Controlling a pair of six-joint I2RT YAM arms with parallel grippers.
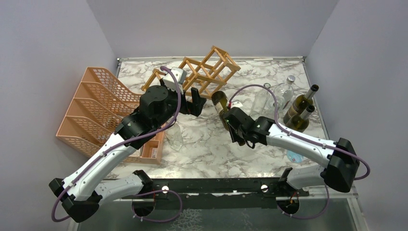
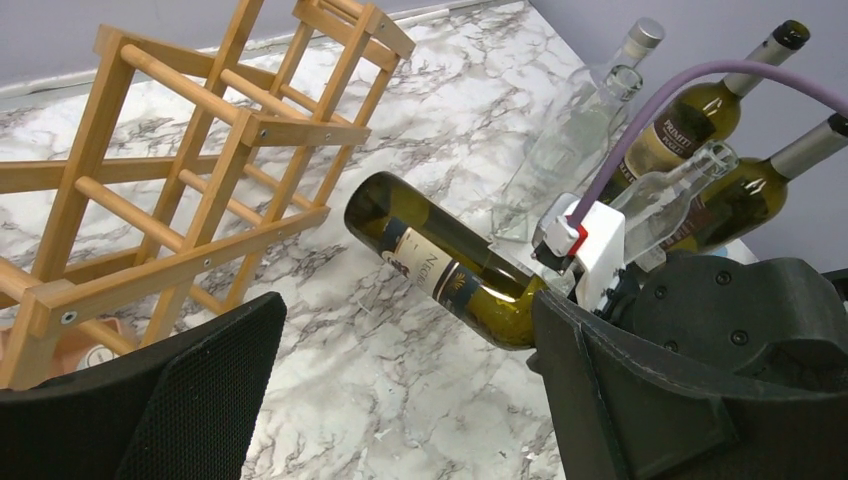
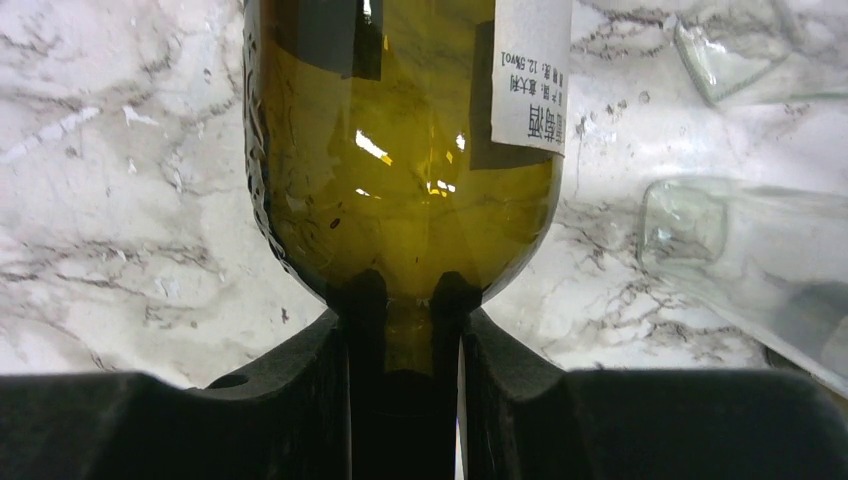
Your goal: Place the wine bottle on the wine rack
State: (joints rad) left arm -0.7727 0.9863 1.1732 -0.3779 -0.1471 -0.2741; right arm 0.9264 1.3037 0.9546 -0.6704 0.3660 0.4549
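Note:
The bottle's base points at the wine rack (image 1: 208,72), so my right gripper pushes it outward into the rack's near side next, then releases the bottle's neck.
The wine bottle (image 1: 221,104) is dark green with a label, and its base points toward the wine rack (image 1: 208,72). My right gripper (image 1: 236,126) is shut on its neck. In the right wrist view the neck sits between the black fingers of the right gripper (image 3: 405,335), with the wine bottle's shoulder (image 3: 400,150) just beyond them. The light wooden wine rack (image 2: 200,170) stands tilted at the back of the table. My left gripper (image 1: 192,103) is open, just left of the bottle's base and in front of the rack. Only the marble top lies between the wide-apart fingers of the left gripper (image 2: 400,400). The wine bottle (image 2: 440,265) lies beyond them.
A salmon-pink mesh organizer (image 1: 96,110) fills the left side of the table. At the right stand clear glass bottles (image 1: 272,96) and two green wine bottles (image 1: 300,108). The clear glass bottles (image 3: 740,250) lie close beside the held bottle. Grey walls close in the table.

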